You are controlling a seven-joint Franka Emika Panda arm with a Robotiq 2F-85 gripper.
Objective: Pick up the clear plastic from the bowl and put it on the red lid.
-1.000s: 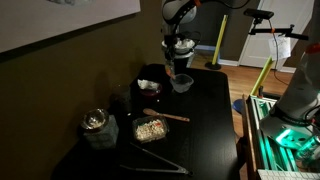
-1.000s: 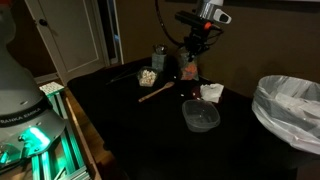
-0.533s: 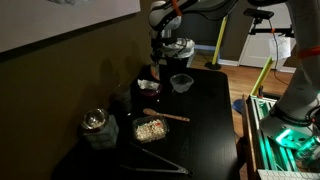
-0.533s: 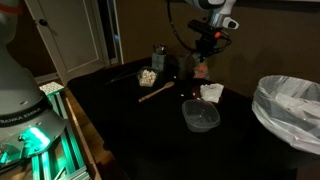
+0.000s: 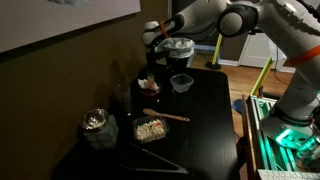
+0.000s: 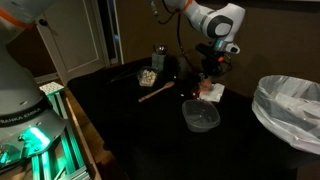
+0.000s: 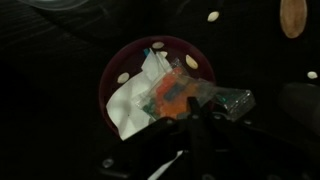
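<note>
I will next move my gripper slightly back over the red lid, toward the bowl [image 5: 181, 82], and open it to let go of the clear plastic, because the plastic already overlaps the lid.
The red lid [image 7: 120, 66] lies on the black table and shows in both exterior views [image 5: 150, 88] [image 6: 212, 93], with a white patch [image 7: 132, 108] on top. My gripper [image 7: 193, 112] hangs right over the lid [image 5: 150, 74] [image 6: 208, 78]. It is shut on the clear plastic [image 7: 228, 100], a crumpled see-through bag with red, orange and green bits inside that lies across the lid's near side. The small greyish bowl [image 5: 181, 82] [image 6: 200, 116] stands beside the lid and looks empty.
A tall round bin with a shiny clear liner [image 6: 290, 104] [image 5: 178, 47] stands close by. A tray of tan bits [image 5: 150, 129], a wooden stick [image 5: 166, 116], a jar [image 5: 95, 122] and tongs [image 5: 152, 165] lie further along the table. Loose tan bits [image 7: 212, 16] dot the table.
My gripper has swung from over the bowl across to the red lid and come down, carrying the clear plastic with it. The bowl has stayed in place.
</note>
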